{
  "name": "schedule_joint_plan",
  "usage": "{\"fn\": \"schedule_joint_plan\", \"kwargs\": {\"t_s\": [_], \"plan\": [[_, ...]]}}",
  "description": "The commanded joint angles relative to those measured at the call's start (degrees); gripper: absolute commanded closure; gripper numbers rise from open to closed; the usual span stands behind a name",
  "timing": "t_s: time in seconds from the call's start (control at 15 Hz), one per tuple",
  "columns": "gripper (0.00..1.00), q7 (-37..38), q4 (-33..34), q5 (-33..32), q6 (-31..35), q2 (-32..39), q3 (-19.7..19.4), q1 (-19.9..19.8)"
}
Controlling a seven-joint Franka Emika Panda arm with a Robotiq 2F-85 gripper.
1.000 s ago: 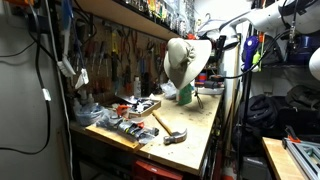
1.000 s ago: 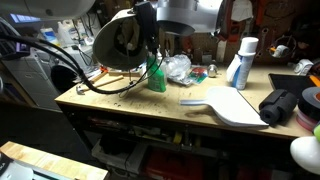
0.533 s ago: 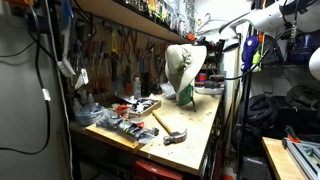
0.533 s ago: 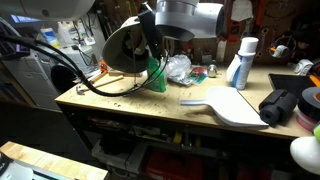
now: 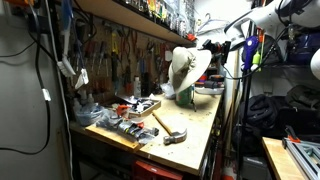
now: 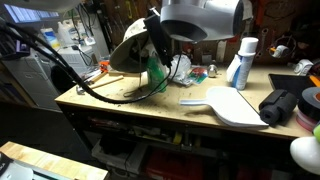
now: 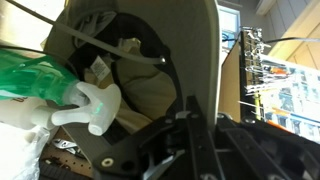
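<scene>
The hat's edge will tip upright against the bottle as my gripper next turns and lowers beside the green spray bottle (image 7: 38, 80).
My gripper (image 6: 158, 33) is shut on the rim of a beige hat (image 6: 133, 58), which hangs open side down over the workbench (image 6: 150, 112). The hat also shows in an exterior view (image 5: 187, 70). A green spray bottle (image 6: 155, 76) with a white trigger stands on the bench right beside and partly under the hat; it also shows in an exterior view (image 5: 186, 96). In the wrist view the jaws (image 7: 186, 112) clamp the hat's edge (image 7: 195, 50), the hat's inside (image 7: 135, 75) faces me, and the green bottle (image 7: 35, 85) lies at the left.
A hammer (image 5: 170, 131) and loose tools (image 5: 130, 110) lie on the bench. A white spray can (image 6: 243, 60), a crumpled plastic bag (image 6: 181, 67), a white flat scoop (image 6: 232, 106) and a black object (image 6: 280, 105) stand nearby. Cables (image 6: 95, 85) trail at one end.
The gripper has carried the hat downward and tilted it over, closer to the green spray bottle. The bottle and other bench items have not moved.
</scene>
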Motion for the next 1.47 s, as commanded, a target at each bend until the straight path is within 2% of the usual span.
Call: {"fn": "schedule_joint_plan", "kwargs": {"t_s": [0.0, 0.33, 0.73, 0.8, 0.87, 0.93, 1.2, 1.4], "plan": [[0.99, -2.7, 2.2, 3.0, -2.3, -2.0, -13.1, 8.1], [0.99, -5.4, 2.8, 1.8, -2.0, -1.8, -23.9, 16.3], [0.99, -8.8, 2.6, -0.3, -1.0, -1.7, -31.4, 23.0], [0.71, -9.3, 2.6, -0.9, -0.9, -1.7, -32.3, 23.8], [0.7, -9.9, 2.4, -1.3, -0.7, -1.9, -33.0, 24.4], [0.65, -10.3, 2.3, -1.5, -0.9, -2.1, -33.6, 24.9], [0.34, -11.7, 2.1, -0.3, -3.2, -4.4, -34.3, 25.1], [0.12, -13.1, 1.1, 0.7, -2.4, -8.4, -35.3, 25.1]]}}
